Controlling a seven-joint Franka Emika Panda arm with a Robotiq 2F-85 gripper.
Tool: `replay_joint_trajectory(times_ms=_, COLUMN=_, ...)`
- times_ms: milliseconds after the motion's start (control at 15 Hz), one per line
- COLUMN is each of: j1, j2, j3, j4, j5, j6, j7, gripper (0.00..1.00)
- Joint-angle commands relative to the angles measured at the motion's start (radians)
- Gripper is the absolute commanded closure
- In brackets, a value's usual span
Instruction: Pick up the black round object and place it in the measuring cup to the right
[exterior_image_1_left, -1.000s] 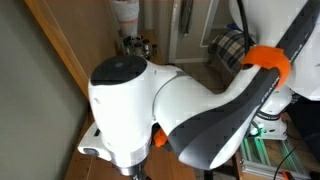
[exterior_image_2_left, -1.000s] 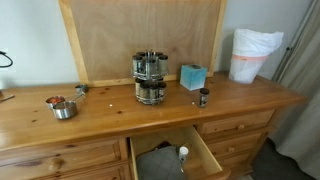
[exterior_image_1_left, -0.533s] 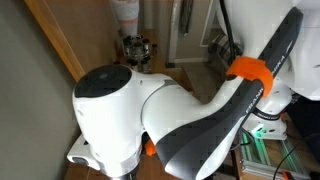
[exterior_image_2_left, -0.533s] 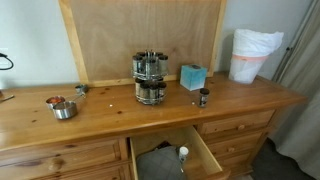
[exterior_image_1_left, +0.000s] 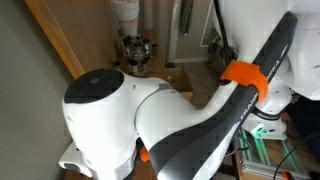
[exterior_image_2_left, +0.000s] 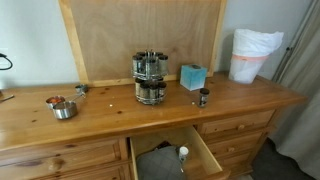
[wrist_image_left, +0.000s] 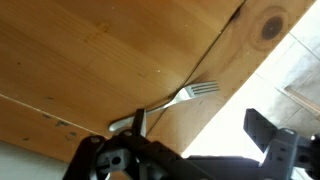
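I will move my gripper down and outward next to grasp an object (wrist_image_left: 188, 94), because its open fingers still hang above the counter and hold nothing.
In an exterior view a small silvery measuring cup (exterior_image_2_left: 64, 110) sits at the left of the wooden dresser top (exterior_image_2_left: 120, 115), with a reddish-orange small cup (exterior_image_2_left: 52, 101) touching it. A small silvery cup-like thing (exterior_image_2_left: 80, 90) lies just behind them. I cannot make out the tiny black round piece. My gripper (wrist_image_left: 200, 125) shows only in the wrist view, open and empty, above a wooden surface with a metal fork (wrist_image_left: 188, 94) beyond its left finger. My arm (exterior_image_1_left: 150, 120) fills the front of an exterior view.
A spice rack (exterior_image_2_left: 149, 77) stands mid-dresser and also shows behind my arm (exterior_image_1_left: 135, 48). A blue box (exterior_image_2_left: 192, 76) and a small dark bottle (exterior_image_2_left: 203, 97) are right of it. A white bag (exterior_image_2_left: 254, 55) stands far right. A drawer (exterior_image_2_left: 175, 155) hangs open below.
My arm has swung left and lower in the exterior view it fills; its orange band has moved left. Nothing on the dresser has moved.
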Motion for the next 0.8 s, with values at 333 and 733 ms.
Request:
replay_joint_trajectory(times_ms=333, j1=0.133, j2=0.242, j3=-0.083, j4=0.311, j5=-0.035, j6=-0.008, j7=0.199, gripper=0.0)
replay_joint_trajectory(times_ms=733, j1=0.214, j2=0.395, j3=-0.173, j4=0.545, j5=-0.046, j6=-0.02, j7=0.315, gripper=0.0)
